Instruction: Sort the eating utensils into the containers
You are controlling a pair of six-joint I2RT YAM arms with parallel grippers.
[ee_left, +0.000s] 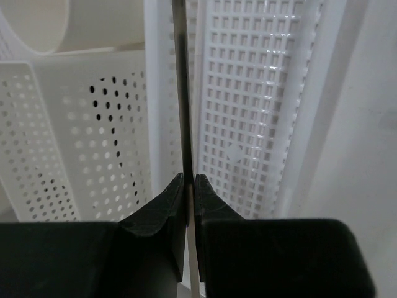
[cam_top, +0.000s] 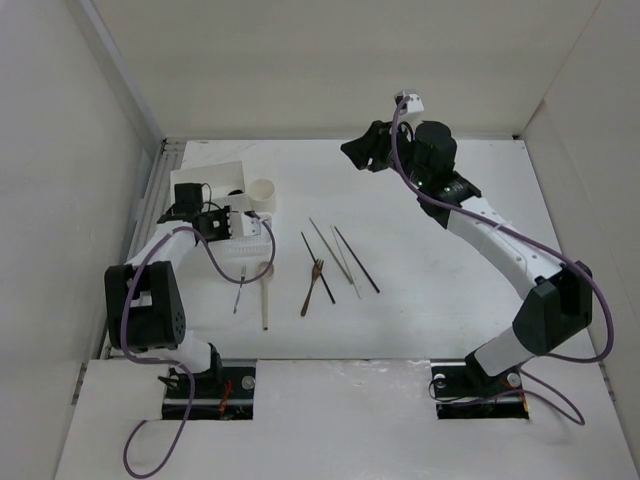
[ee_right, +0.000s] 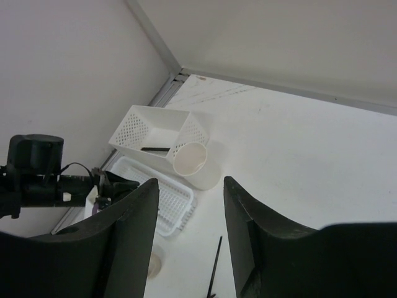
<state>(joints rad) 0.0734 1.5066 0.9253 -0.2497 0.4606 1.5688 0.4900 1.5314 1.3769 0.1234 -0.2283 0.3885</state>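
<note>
The ribbed white tray lies below the left gripper's fingers, so the robot needs to lower its left gripper toward the bottom of the tray and release the slim dark chopstick there.
My left gripper [ee_left: 189, 177] is shut on a slim dark chopstick [ee_left: 180, 93] and holds it over the ribbed white tray [ee_left: 248, 93], beside the perforated box [ee_left: 74, 155] and the cream cup [ee_left: 37, 25]. In the top view the left gripper [cam_top: 228, 222] is at the tray [cam_top: 256, 240], in front of the box [cam_top: 212, 178] and cup [cam_top: 262, 194]. A metal fork [cam_top: 240, 288], pale wooden spoon [cam_top: 266, 298], brown wooden fork [cam_top: 312, 286] and dark and pale chopsticks [cam_top: 355, 258] lie on the table. My right gripper [cam_top: 360, 152] is open, empty and raised at the back.
A dark piece [ee_right: 155, 149] lies inside the box [ee_right: 139, 121]. White walls enclose the table on three sides, with a metal rail [cam_top: 150, 200] along the left edge. The right arm's links [cam_top: 500, 250] stretch over the table's right half.
</note>
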